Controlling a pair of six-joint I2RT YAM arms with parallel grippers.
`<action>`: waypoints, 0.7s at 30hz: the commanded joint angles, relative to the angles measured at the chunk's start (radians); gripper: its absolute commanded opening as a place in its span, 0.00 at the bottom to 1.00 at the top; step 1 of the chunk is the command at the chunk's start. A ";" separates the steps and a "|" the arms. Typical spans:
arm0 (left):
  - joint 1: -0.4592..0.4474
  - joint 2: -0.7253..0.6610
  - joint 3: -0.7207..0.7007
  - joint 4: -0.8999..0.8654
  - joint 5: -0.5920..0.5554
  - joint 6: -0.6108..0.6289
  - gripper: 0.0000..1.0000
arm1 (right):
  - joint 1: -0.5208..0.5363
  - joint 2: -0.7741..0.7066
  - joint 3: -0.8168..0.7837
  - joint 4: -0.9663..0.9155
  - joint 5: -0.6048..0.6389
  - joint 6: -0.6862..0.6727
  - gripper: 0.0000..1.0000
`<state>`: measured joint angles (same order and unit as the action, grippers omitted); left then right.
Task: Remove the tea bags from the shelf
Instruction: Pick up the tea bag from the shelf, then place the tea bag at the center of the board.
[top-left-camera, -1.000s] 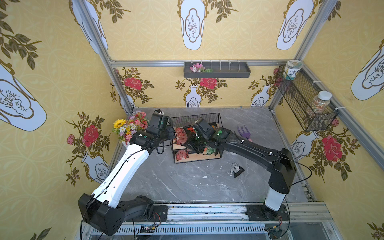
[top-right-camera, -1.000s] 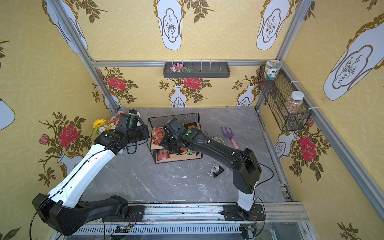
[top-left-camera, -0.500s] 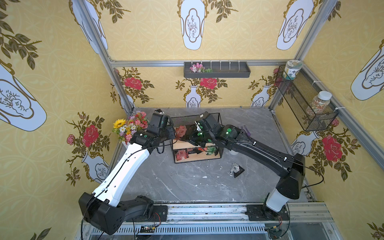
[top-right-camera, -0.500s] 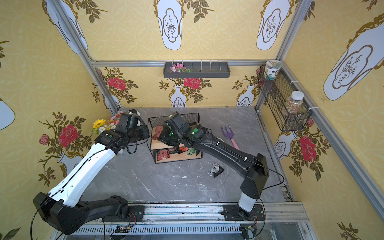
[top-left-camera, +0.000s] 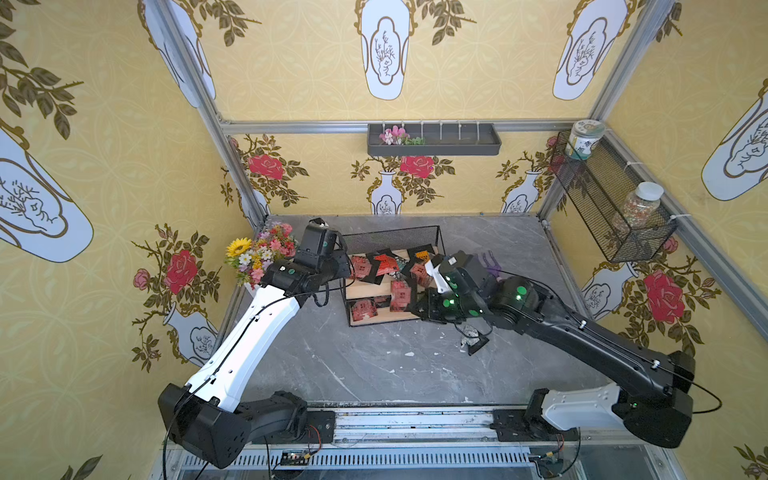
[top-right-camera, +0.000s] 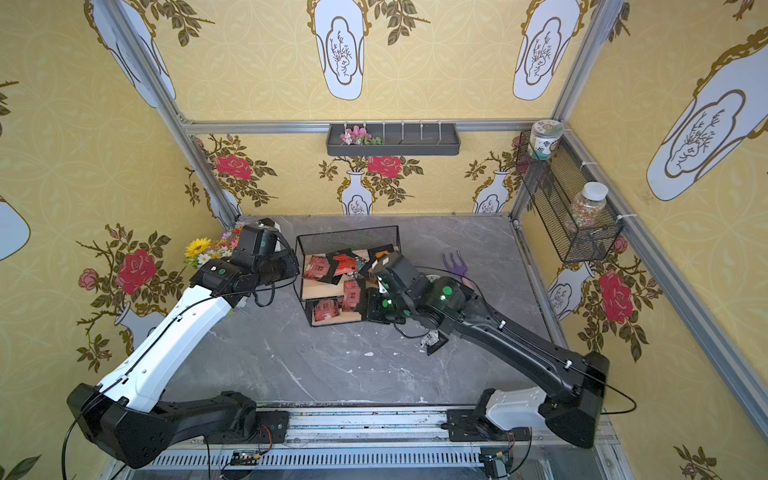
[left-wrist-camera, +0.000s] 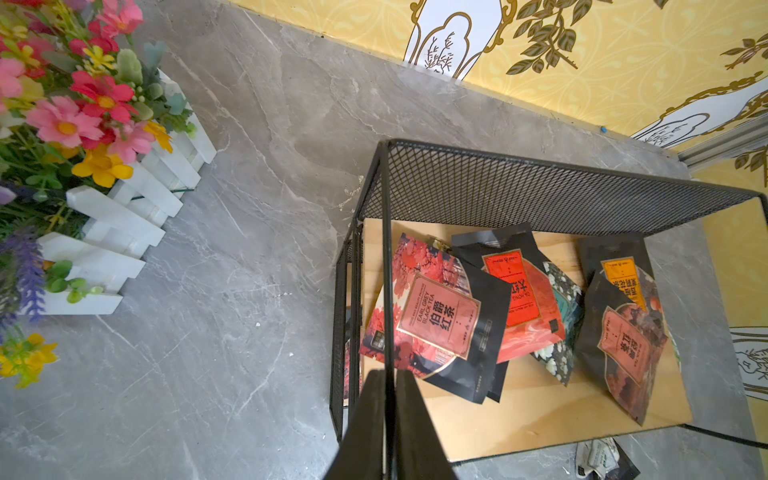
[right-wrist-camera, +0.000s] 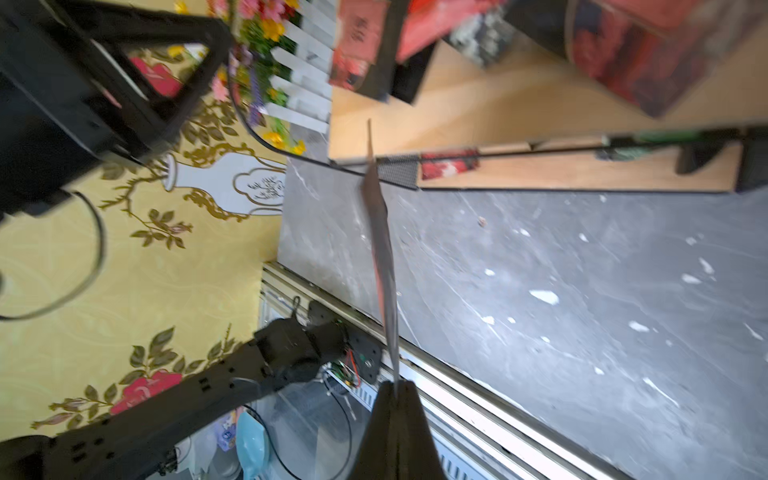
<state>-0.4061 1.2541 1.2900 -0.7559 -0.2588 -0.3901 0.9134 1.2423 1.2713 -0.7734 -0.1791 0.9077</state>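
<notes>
The silver sachet (top-left-camera: 471, 338) already lies clear of the shelf (top-left-camera: 390, 237), so the robot's right gripper will move away from the boards and down over it, and release the tea bag.
The shelf (top-left-camera: 390, 237) (top-right-camera: 347, 239) is a black mesh rack with two wooden boards, standing mid-table. Several red, orange and black tea bags (top-left-camera: 363, 266) (left-wrist-camera: 436, 316) lie on its upper board, and red, black and green bags lie on the lower board. My left gripper (left-wrist-camera: 388, 374) (top-left-camera: 345, 269) is shut on the shelf's top left frame rod (left-wrist-camera: 387, 257). My right gripper (right-wrist-camera: 395, 384) (top-left-camera: 417, 306) is shut on a red tea bag (top-left-camera: 401, 295) (top-right-camera: 351, 295), held in front of the shelf; the right wrist view shows it edge-on (right-wrist-camera: 380, 249).
A white fence planter of flowers (top-left-camera: 262, 253) (left-wrist-camera: 124, 216) stands left of the shelf. A purple garden fork (top-left-camera: 492, 264) lies behind the right arm, and a silver sachet (top-left-camera: 471, 338) rests on the table. A grey wall tray (top-left-camera: 434, 141) and a mesh basket with jars (top-left-camera: 611, 208) hang on the walls.
My right gripper has drawn back out of the shelf toward the front right, carrying the red tea bag. The left gripper has kept its hold on the frame.
</notes>
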 joint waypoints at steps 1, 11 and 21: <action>0.000 -0.008 -0.001 -0.001 -0.006 0.011 0.13 | -0.011 -0.090 -0.105 -0.102 0.053 0.006 0.00; 0.000 -0.010 -0.001 -0.002 -0.003 0.007 0.13 | -0.337 -0.231 -0.413 -0.084 -0.013 0.117 0.00; 0.000 0.001 0.000 0.001 -0.002 0.007 0.13 | -0.549 -0.091 -0.491 0.156 -0.110 0.131 0.00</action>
<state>-0.4061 1.2495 1.2900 -0.7559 -0.2592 -0.3897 0.3882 1.1267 0.7753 -0.7090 -0.2600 1.0409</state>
